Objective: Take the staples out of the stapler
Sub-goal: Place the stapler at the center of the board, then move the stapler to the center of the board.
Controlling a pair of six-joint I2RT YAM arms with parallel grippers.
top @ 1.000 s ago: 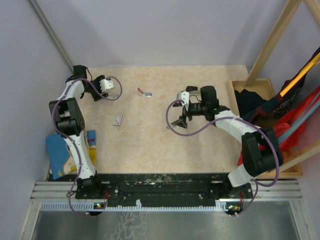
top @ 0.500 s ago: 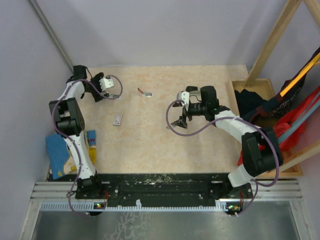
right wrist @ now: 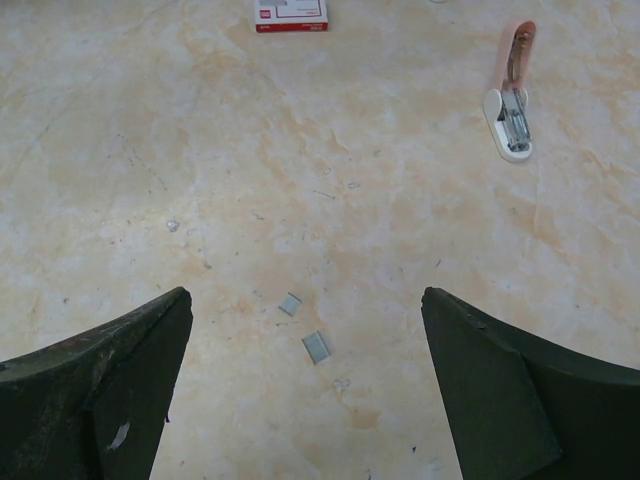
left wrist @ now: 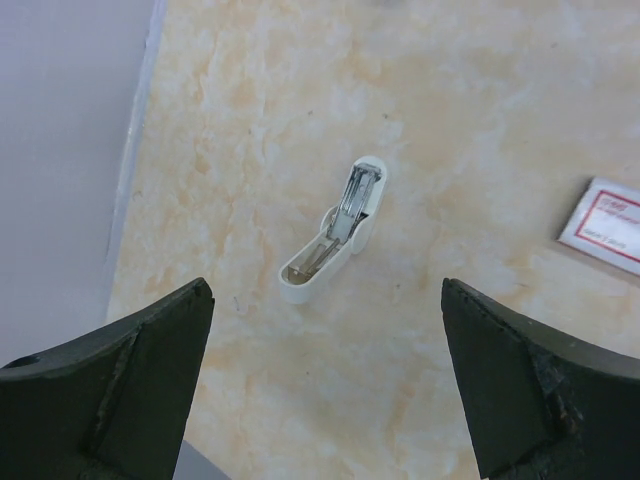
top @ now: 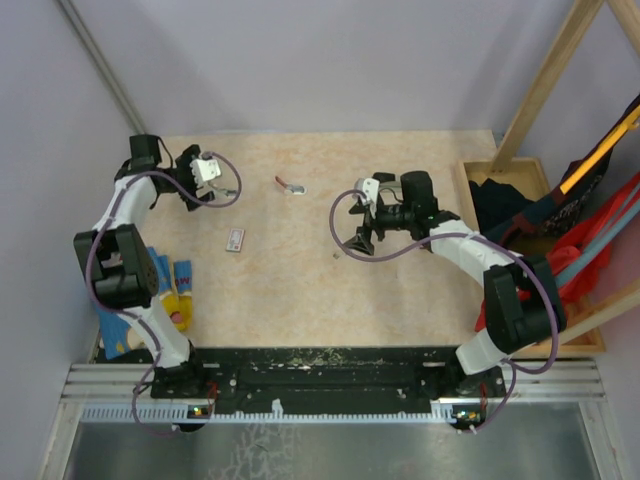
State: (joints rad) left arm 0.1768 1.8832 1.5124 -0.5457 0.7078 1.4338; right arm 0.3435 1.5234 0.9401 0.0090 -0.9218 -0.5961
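Observation:
Next, my right gripper moves outward from above the staple strips, then comes down open onto the partly hidden dark item [top: 386, 179], because that item lies beyond its fingers.
The stapler [top: 292, 186] lies opened flat on the table at the back centre, with a white base and a pinkish arm. It shows in the right wrist view [left wrist: 335, 235] [right wrist: 512, 100], where grey metal shows in its channel. Two tiny grey staple strips [right wrist: 316, 346] lie on the table between the right fingers, seen faintly in the top view [top: 337, 256]. My left gripper [top: 190, 190] is open and empty, well left of the stapler; it also shows in its own view [left wrist: 330, 380]. My right gripper [top: 358, 243] is open and empty just above the strips, as its wrist view [right wrist: 305, 390] shows.
A pinkish-white rectangular box [top: 235, 239] lies left of centre, also in the wrist views [left wrist: 605, 218] [right wrist: 290, 14]. Blue and yellow items [top: 115, 305] lie off the table's left edge. A wooden box of cloth [top: 510, 195] and a wooden post stand at the right.
The left arm has swung its elbow out to the left and its gripper has drawn back a little toward the back left corner. The right gripper has shifted slightly left.

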